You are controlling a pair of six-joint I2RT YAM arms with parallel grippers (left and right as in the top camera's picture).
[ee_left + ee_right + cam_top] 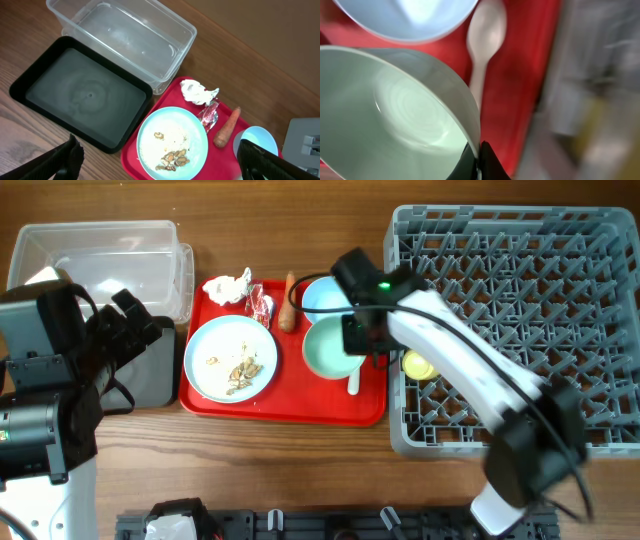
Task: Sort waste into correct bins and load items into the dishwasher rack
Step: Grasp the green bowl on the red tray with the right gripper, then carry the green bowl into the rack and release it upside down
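Observation:
The right gripper raises the pale green dish across the rack's side next, outward past the yellow cup, then lowers it among the rack's empty far wires (512, 292).
My right gripper (477, 159) is shut on the rim of the pale green dish (330, 350) (395, 115), above the red tray (300, 400). The pale blue bowl (322, 293) and white spoon (486, 35) lie beside it. The white plate (231, 358) holds beige food scraps (172, 157). The crumpled napkin (228, 286), red-and-white wrapper (262, 305) and carrot (289, 303) lie on the tray's far side. The yellow cup (417, 365) sits in the grey rack (520, 270). My left gripper (160, 165) is open, high above the plate, near the black tray (80, 95) and clear tub (125, 35).
The red tray lies between the bins on the left and the rack on the right. The rack's left wall (393, 330) stands close to my right gripper. The left arm's body (50, 380) hangs over part of the black tray.

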